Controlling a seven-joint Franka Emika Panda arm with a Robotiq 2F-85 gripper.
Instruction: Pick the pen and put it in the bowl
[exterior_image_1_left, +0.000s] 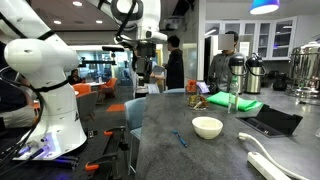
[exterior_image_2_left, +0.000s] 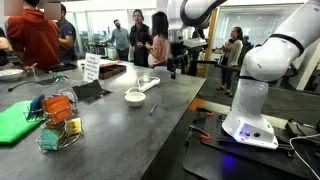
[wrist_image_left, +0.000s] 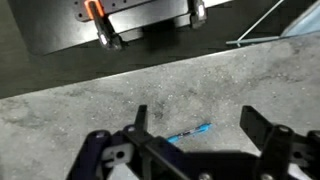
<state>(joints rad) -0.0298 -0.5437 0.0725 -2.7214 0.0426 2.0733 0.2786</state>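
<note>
My gripper moves down and outward next, turning until its open fingers are on either side of the pen's thin body (wrist_image_left: 187, 133). The pen points from one finger toward the other, hence this move.
The thin blue pen (exterior_image_1_left: 181, 139) lies flat on the grey stone table, a short way in front of the cream-white bowl (exterior_image_1_left: 207, 126). Both also show in an exterior view, the pen (exterior_image_2_left: 153, 108) to the right of the bowl (exterior_image_2_left: 134, 97). The bowl looks empty. My gripper (exterior_image_1_left: 149, 40) hangs high above the table's edge near the robot base in both exterior views (exterior_image_2_left: 178, 55). In the wrist view the pen (wrist_image_left: 190, 133) lies between my open fingers (wrist_image_left: 197, 122), far below them. The gripper holds nothing. The bowl is out of the wrist view.
A green cloth (exterior_image_1_left: 240, 103), metal flasks (exterior_image_1_left: 245, 70), a black tablet (exterior_image_1_left: 270, 122) and a white power strip with cable (exterior_image_1_left: 265, 160) share the table. A wire basket (exterior_image_2_left: 58, 125) stands near one end. The robot base (exterior_image_2_left: 250, 115) stands beside the table. People stand behind.
</note>
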